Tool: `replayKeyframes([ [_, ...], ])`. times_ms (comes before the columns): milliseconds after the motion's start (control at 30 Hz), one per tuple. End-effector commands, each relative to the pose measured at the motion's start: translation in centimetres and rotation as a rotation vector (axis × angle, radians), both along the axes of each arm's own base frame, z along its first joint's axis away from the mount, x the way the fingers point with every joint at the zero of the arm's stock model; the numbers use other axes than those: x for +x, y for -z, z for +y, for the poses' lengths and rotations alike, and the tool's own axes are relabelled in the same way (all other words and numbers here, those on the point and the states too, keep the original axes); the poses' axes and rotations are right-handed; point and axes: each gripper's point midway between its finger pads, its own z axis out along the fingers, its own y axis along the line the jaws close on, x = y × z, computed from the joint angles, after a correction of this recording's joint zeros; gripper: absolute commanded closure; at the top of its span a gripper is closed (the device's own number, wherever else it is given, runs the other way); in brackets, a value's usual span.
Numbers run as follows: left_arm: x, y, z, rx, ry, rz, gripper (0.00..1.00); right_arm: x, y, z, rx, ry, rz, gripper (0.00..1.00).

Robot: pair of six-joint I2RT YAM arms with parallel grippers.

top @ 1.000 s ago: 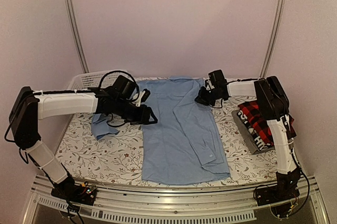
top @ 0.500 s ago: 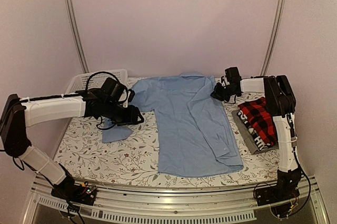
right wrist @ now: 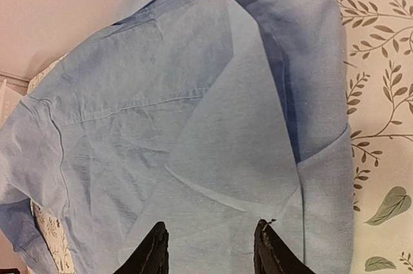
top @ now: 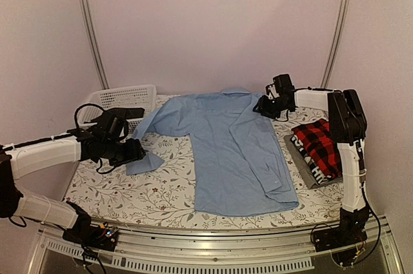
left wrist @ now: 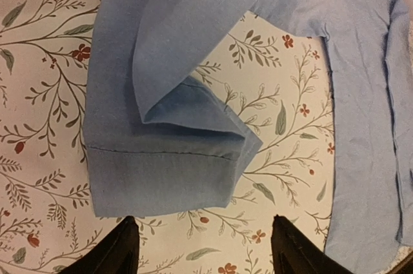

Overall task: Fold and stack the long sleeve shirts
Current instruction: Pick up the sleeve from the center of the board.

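The left gripper will next move down onto the cuff's near corner (top: 153,167) (left wrist: 224,193) on the side of the shirt's body, as that corner lies uncovered below the gripper and to its right in the top view.
The light blue button-up shirt (top: 232,151) lies spread face down on the flowered tablecloth, its left sleeve (top: 155,138) stretched toward the left with the cuff (left wrist: 161,164) folded over. My left gripper (top: 139,151) is open and empty just near of that cuff (left wrist: 200,248). My right gripper (top: 261,107) is open and empty above the shirt's right shoulder (right wrist: 213,242), where the right sleeve is folded inward (right wrist: 258,119). The red-and-black plaid shirt (top: 319,148) lies folded on a grey folded shirt (top: 303,164) at the right.
A white lattice basket (top: 119,101) stands at the back left. The metal table edge (top: 206,238) runs along the front. Frame poles rise at the back left (top: 90,29) and back right (top: 337,29).
My left gripper moved left and down, open, to the left sleeve's cuff. My right gripper moved right with the shirt's shoulder and now hovers open over it.
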Motion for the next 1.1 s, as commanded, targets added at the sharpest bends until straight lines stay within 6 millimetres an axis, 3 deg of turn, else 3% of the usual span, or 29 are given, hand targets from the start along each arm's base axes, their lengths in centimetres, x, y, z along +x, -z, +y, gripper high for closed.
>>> replayKeyframes([
  [0, 0.8, 0.6, -0.1, -0.006, -0.002, -0.021, 0.30, -1.4, -5.0, 2.4, -0.018, -0.071, -0.085, 0.56],
  [100, 0.9, 1.9, 0.0, 0.015, -0.006, 0.003, 0.30, -2.8, -6.5, 3.9, -0.028, -0.105, -0.113, 0.56],
  [233, 2.1, 1.3, -1.7, -0.040, 0.039, -0.047, 0.30, -4.7, -8.5, 5.5, -0.050, -0.137, -0.152, 0.55],
  [533, 2.4, 4.3, -0.3, 0.224, -0.034, 0.037, 0.30, -8.7, -11.6, 8.4, -0.049, -0.195, -0.202, 0.55],
  [800, 3.2, 5.0, -3.6, 0.266, 0.031, 0.028, 0.35, -11.6, -12.7, 10.4, -0.040, -0.238, -0.222, 0.55],
  [900, 3.4, 5.5, -3.3, 0.304, 0.018, 0.046, 0.53, -12.6, -12.4, 11.1, -0.047, -0.254, -0.217, 0.55],
  [1000, 3.5, 5.0, -3.3, 0.312, 0.019, 0.040, 0.84, -13.6, -12.4, 11.6, -0.057, -0.267, -0.223, 0.55],
  [1067, 3.5, 3.9, -4.3, 0.284, 0.058, 0.015, 0.99, -14.4, -12.7, 12.0, -0.052, -0.279, -0.236, 0.55],
])
